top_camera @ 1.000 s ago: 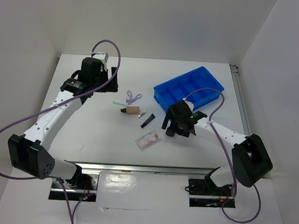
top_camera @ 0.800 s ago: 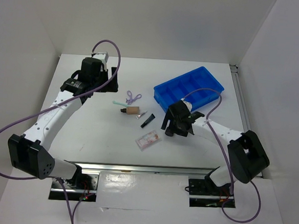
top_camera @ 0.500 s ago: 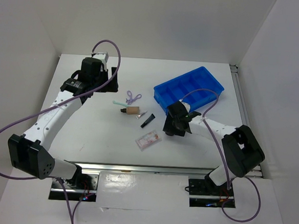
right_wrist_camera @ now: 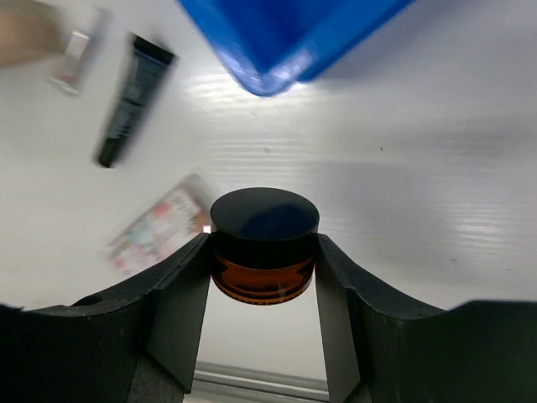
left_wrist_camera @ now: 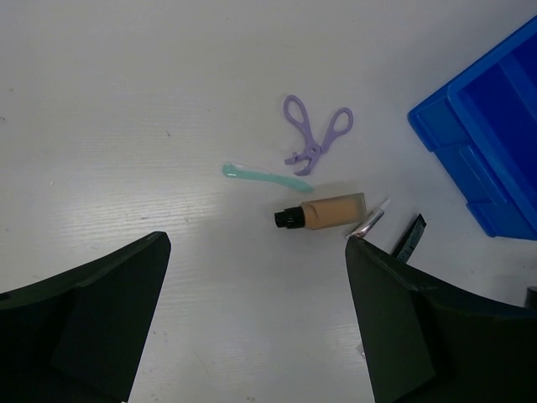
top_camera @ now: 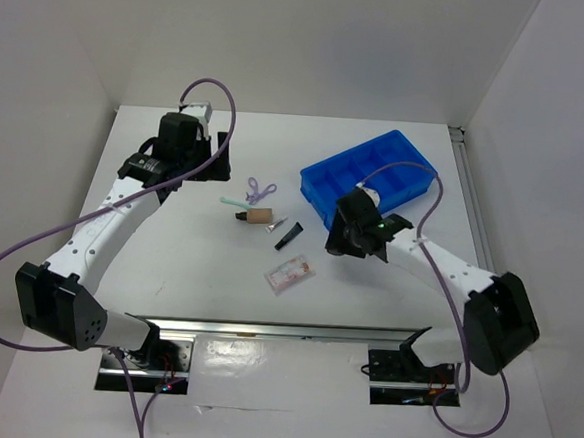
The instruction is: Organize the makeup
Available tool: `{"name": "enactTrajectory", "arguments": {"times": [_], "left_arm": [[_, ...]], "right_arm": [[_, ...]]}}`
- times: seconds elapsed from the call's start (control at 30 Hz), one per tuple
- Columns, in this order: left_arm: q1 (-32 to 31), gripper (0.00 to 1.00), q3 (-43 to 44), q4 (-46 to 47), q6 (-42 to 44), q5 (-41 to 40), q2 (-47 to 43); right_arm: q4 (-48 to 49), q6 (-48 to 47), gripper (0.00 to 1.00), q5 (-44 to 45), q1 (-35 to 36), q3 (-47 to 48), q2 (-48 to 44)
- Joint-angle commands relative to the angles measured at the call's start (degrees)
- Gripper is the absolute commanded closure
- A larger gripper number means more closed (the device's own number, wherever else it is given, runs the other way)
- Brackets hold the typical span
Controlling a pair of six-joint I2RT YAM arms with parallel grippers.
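I should move the round black pot [right_wrist_camera: 264, 217] outward with my right gripper until it is over the empty section at the far end of the blue bin. Then I should let go of the pot.
My right gripper [right_wrist_camera: 263, 256] is shut on the round black pot [right_wrist_camera: 264, 217], which has an amber body, and holds it above the table just in front of the blue bin's near corner [top_camera: 325, 203]. On the table lie the slim black tube [top_camera: 289, 236], the clear pinkish packet [top_camera: 290, 274], the tan cylinder with a black end [top_camera: 259, 217], the mint-green stick [top_camera: 235, 204] and the purple looped piece [top_camera: 261, 189]. My left gripper [top_camera: 214, 158] is open and empty at the back left, looking down on the tan cylinder [left_wrist_camera: 331, 211] and the purple piece [left_wrist_camera: 315, 134].
The blue plastic bin [top_camera: 370, 174] with several compartments stands at the back right; its corner shows in the right wrist view [right_wrist_camera: 277, 42] and the left wrist view [left_wrist_camera: 487, 126]. A small silver piece [left_wrist_camera: 369, 222] lies beside the tan cylinder. White walls close in both sides.
My right gripper, with the pot in it, has turned and moved a little up and right toward the bin's near corner. The left arm has not moved.
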Motion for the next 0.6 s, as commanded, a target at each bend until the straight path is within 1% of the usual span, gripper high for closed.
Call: {"name": "enactTrajectory", "arguments": {"times": [0.0,0.07,0.13,0.17,0.23,0.27,0.3,0.37,0.4,0.43,0.5,0.53,0.57], "left_arm": [[-0.12,0.0,1.62,0.05,1.69,-0.8,0.05],[-0.12,0.0,2.15,0.05,2.39,0.86,0.67],[-0.12,0.0,3.55,-0.83,2.39,1.4,1.37],[-0.64,0.0,4.08,-1.53,2.39,2.88,2.07],[-0.65,0.0,4.7,-1.53,2.39,3.51,2.07],[-0.65,0.0,4.7,-1.53,2.39,5.07,2.07],[-0.65,0.0,4.7,-1.53,2.39,5.78,1.55],[-0.65,0.0,4.09,-0.92,2.39,6.93,0.67],[-0.65,0.0,4.08,-0.92,1.09,7.46,0.67],[-0.65,0.0,4.08,-0.92,1.07,7.98,0.67],[-1.17,0.0,4.08,-2.58,0.46,7.99,0.67],[-1.87,0.0,4.08,-2.59,0.46,7.29,0.67],[-1.88,0.0,4.08,-2.59,0.46,6.76,0.67]], "right_arm": [[-5.27,-2.69,0.65,3.27,-0.31,6.12,-9.62],[-5.28,-4.36,0.65,4.87,-2.06,9.35,-10.44],[-4.41,-5.85,0.65,6.19,-4.52,11.82,-8.69],[-3.62,-7.08,0.65,6.19,-8.01,14.53,-7.38],[0.15,-8.49,0.65,2.69,-12.42,17.18,-2.63],[1.99,-9.46,0.65,1.28,-16.79,18.24,-1.05],[4.88,-9.47,0.65,-1.51,-18.92,20.6,0.62],[7.27,-9.47,0.65,-3.38,-24.1,22.99,6.07],[8.24,-9.47,0.65,-4.26,-25.52,24.22,8.0],[8.77,-9.47,0.65,-5.49,-26.84,27.19,12.11],[9.39,-10.08,0.65,-6.03,-29.65,30.28,16.26],[10.0,-10.6,0.65,-4.55,-29.67,33.43,18.11],[10.01,-10.61,0.65,-3.31,-30.19,35.2,22.04]]}}
